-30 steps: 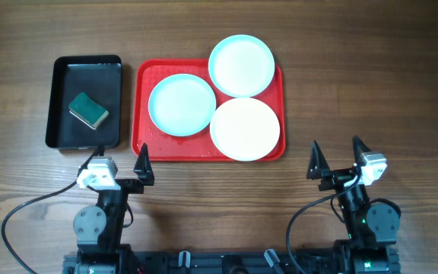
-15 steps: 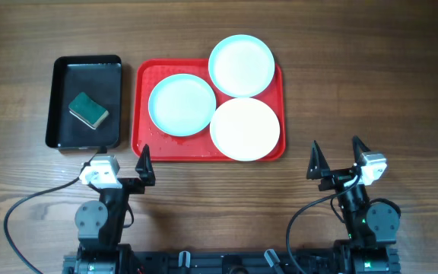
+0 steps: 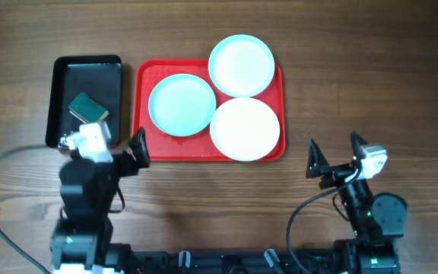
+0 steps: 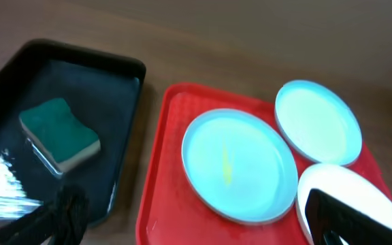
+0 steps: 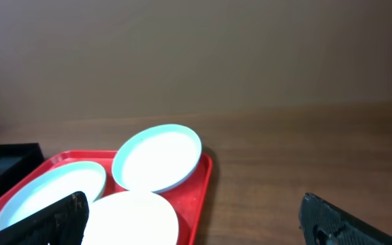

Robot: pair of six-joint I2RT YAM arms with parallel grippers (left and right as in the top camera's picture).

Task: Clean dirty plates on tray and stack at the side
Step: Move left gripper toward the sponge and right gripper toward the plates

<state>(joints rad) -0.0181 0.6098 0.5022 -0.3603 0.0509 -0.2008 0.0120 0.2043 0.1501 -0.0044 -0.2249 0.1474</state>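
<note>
My right gripper goes outward over the red tray next, tilts down and lowers onto the smeared yellow mint plate's rim by the other plates (image 3: 213, 103) (image 5: 103, 180).
The red tray (image 3: 140, 114) lies at the table's middle and holds three plates. A mint plate (image 3: 182, 104) sits at its left; in the left wrist view (image 4: 239, 165) it has a yellow smear. A second pale plate (image 3: 241, 65) overhangs the tray's far rim. A white plate (image 3: 245, 129) sits at the near right. My left gripper (image 3: 116, 146) is open and empty, above the table at the tray's near left corner. My right gripper (image 3: 333, 144) is open and empty, near the front right, apart from the tray.
A black tray (image 3: 61, 99) stands left of the red tray with a green sponge (image 3: 88, 109) in it. White flecks show on its floor in the left wrist view (image 4: 2, 184). Bare wood lies right of the red tray.
My left arm has moved slightly forward and left, near the front end of the gap between the black tray and the red tray. The right arm has barely shifted. The plates have not moved.
</note>
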